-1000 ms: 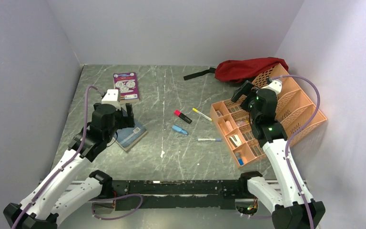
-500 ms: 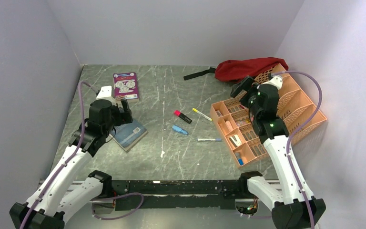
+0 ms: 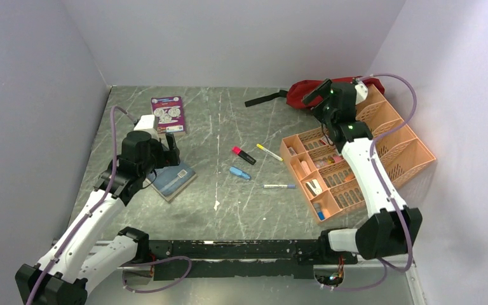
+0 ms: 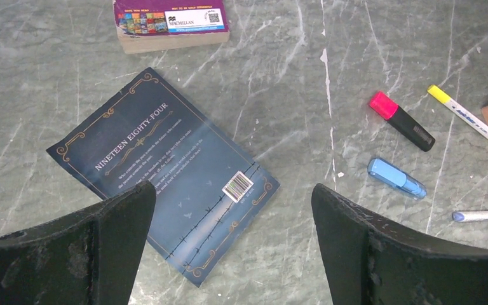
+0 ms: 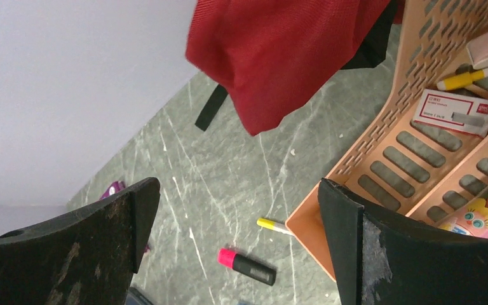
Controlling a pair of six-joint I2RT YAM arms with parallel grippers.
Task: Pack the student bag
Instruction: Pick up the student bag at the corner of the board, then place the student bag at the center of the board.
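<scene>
The bag's red fabric (image 3: pixel 307 87) lies just beyond the right gripper's open, empty fingers, so the gripper needs to move outward and down next until its fingers are on both sides of the fabric.
The student bag (image 3: pixel 340 88) is a dark red soft backpack lying at the back right, with a black strap (image 3: pixel 264 98) trailing left; the right wrist view shows its red fabric (image 5: pixel 286 44) close above. My right gripper (image 3: pixel 313 95) hovers open at the bag's left end with nothing between its fingers (image 5: pixel 238 190). My left gripper (image 3: pixel 167 146) hangs open and empty over a dark blue book (image 3: pixel 175 180), seen below the jaws in the left wrist view (image 4: pixel 233 190). That book (image 4: pixel 165 184) lies back cover up.
An orange desk organiser (image 3: pixel 413 143) full of stationery stands right, touching the bag. A purple book (image 3: pixel 168 114) lies back left. Mid-table lie a pink highlighter (image 3: pixel 243 154), a blue marker (image 3: pixel 239 173), a yellow-capped pen (image 3: pixel 269 152) and a white pen (image 3: pixel 279 186). Walls close three sides.
My right arm has stretched away from over the organiser towards the back, bringing its open gripper to the bag. The left gripper shifted slightly above the blue book.
</scene>
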